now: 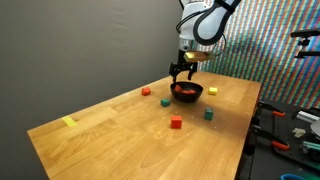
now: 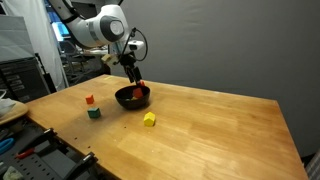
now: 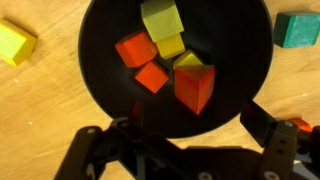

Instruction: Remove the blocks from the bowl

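My gripper lowers, open, into the black bowl (image 3: 100,60) next. Its fingers come down on both sides of the larger orange block (image 3: 195,90), because that block lies nearest them.
The black bowl (image 3: 100,60) fills the wrist view and holds several blocks: a yellow-green one (image 3: 161,20), two yellow ones, two orange-red ones (image 3: 135,48) and a larger orange block (image 3: 194,87). My gripper (image 3: 198,116) is open just above the bowl's near rim, with nothing between its fingers. The orange block lies just ahead of them. In both exterior views the gripper (image 1: 182,72) (image 2: 133,76) hangs right over the bowl (image 1: 186,93) (image 2: 132,98).
Loose blocks lie on the wooden table around the bowl: orange (image 1: 146,91), yellow (image 1: 213,91), red (image 1: 176,123) and green (image 1: 209,114). A yellow tape strip (image 1: 69,122) lies far off. Tools sit beyond the table edge (image 1: 285,140).
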### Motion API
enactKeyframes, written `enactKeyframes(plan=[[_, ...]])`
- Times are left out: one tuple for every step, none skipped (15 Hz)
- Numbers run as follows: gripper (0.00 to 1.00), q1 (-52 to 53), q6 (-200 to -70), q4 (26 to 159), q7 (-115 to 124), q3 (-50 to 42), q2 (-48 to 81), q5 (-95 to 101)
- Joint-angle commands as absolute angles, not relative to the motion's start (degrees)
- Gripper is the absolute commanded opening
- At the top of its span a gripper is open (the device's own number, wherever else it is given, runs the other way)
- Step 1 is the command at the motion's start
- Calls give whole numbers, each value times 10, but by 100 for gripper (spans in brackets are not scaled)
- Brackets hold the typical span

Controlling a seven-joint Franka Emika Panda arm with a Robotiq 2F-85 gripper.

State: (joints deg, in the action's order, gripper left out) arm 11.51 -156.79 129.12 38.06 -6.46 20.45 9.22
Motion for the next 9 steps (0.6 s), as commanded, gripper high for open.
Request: enactKeyframes(plan=[[100,87,-1586,1319,313,-37,192,44],[100,99,-1574,1306,324,-49,208,55],[97,108,-1569,1297,332,-59,219,65],[94,118,-1560,1286,344,-69,232,78],[94,124,-1555,1277,347,-74,243,84],[91,126,-1552,1268,344,-75,252,84],[92,133,-1549,1258,345,-79,262,89],[90,140,-1548,1246,347,-83,273,93],[89,146,-1546,1235,347,-86,283,96]])
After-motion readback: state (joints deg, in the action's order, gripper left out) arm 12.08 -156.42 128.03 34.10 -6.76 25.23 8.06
